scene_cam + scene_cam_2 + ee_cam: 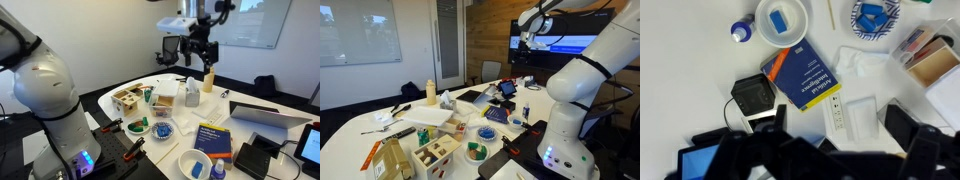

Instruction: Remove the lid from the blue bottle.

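Observation:
My gripper will move down and across onto the lid next, because the bottle's round lid [220, 163] [739, 33] is far below it and to its left in the wrist view.
The blue bottle [742, 31] stands upright at the upper left of the wrist view, just left of the white bowl [781, 20]. Seen from above, its small round lid [740, 29] sits on its top. In an exterior view the bottle [218, 170] stands at the near table edge beside the bowl [195, 165]. My gripper [840, 125] is open and empty, with its dark fingers at the bottom of the wrist view. It hangs high above the table [200, 45], far from the bottle.
A blue-and-yellow book [805, 75] lies below the bowl, with a black box [752, 95] to its left. A blue patterned dish [875, 14], a white power strip [838, 115], a wooden box [127, 100] and a laptop [262, 115] also crowd the white table [680, 70].

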